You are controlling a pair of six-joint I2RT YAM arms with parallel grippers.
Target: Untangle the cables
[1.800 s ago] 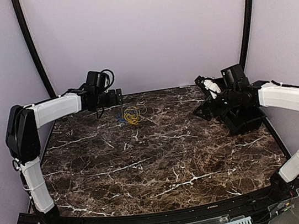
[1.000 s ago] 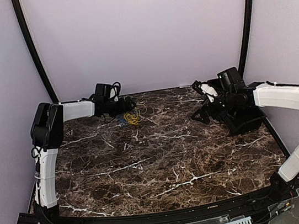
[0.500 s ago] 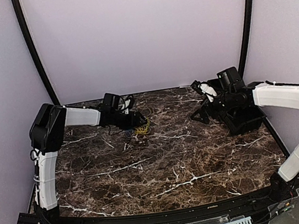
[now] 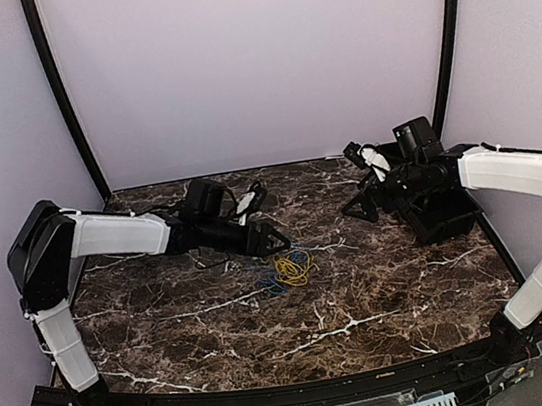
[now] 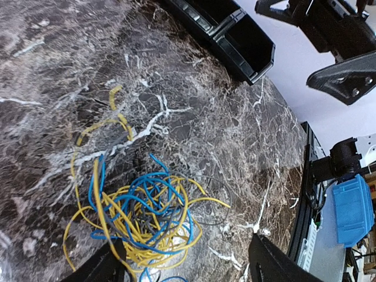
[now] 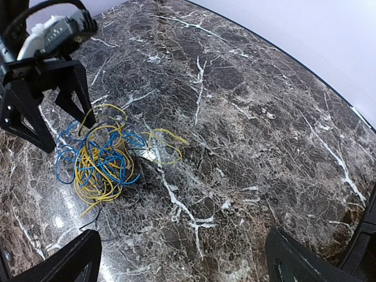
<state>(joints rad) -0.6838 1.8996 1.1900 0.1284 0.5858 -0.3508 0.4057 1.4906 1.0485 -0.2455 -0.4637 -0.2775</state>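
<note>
The stray yellow loop [image 6: 176, 136] sticks out from the bundle of cables over bare marble, so I need to move my right gripper left in the top view and down onto it next.
The cables [image 4: 285, 270] are one tangled bundle of yellow, blue and a few grey wires lying on the dark marble table [image 4: 269, 334], a little left of its middle. My left gripper [image 4: 272, 225] reaches low over the table just behind the bundle. In the left wrist view the cables [image 5: 135, 217] lie between its open jaws, crowded against the left finger [image 5: 111, 264], and nothing is pinched. My right gripper [image 4: 352, 181] hovers wide open at the back right, apart from the cables [image 6: 100, 158], with bare marble between its fingers [image 6: 76, 258].
A black bin [image 4: 445, 219] sits on the table under the right arm, also seen as the black bin [image 5: 235, 35]. A blue box [image 5: 352, 211] stands beyond the table's near edge. Purple walls close in the back and sides.
My left arm has swept from the back left towards the middle, and the cable bundle has come along with it. Its jaws have narrowed a little. The right arm has barely moved.
</note>
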